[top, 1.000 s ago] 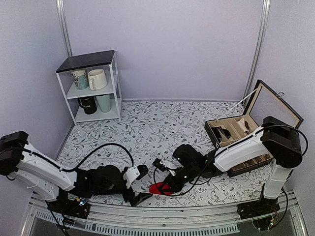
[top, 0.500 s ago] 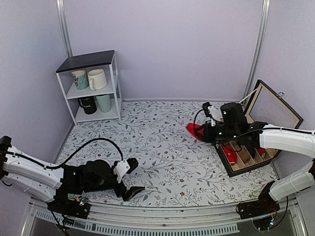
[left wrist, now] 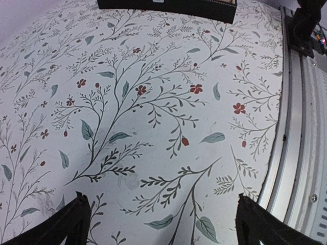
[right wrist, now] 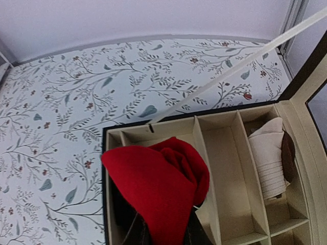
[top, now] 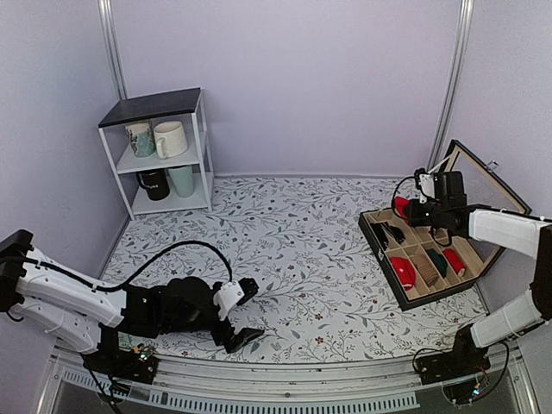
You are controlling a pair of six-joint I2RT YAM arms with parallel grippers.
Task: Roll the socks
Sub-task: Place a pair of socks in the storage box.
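I will next move my right gripper to the right in its wrist view, then down, and release the socks, as the empty section of the sock box by the beige roll is below it on that side.
The socks are a fist-sized bright red roll (right wrist: 163, 186). My right gripper (right wrist: 163, 232) is shut on it and holds it over the back-left compartments of the open sock box (right wrist: 225, 168). In the top view the roll (top: 400, 207) hangs at the box's far left corner, in the right gripper (top: 407, 210). My left gripper (top: 244, 312) is open and empty, low over the floral tablecloth near the front edge. In the left wrist view its two dark fingertips (left wrist: 71, 224) stand wide apart with only cloth between them.
The box (top: 379, 241) has its lid raised at the right. It holds other red (top: 402, 272), beige (top: 423, 267) and dark green (top: 438, 261) rolls, and a beige roll (right wrist: 271, 163). A white shelf with mugs (top: 164, 155) stands back left. A metal rail (left wrist: 301, 127) runs along the near edge.
My right arm has carried the red roll from the front middle of the table across to the box at the right. My left gripper stays low near the front edge.
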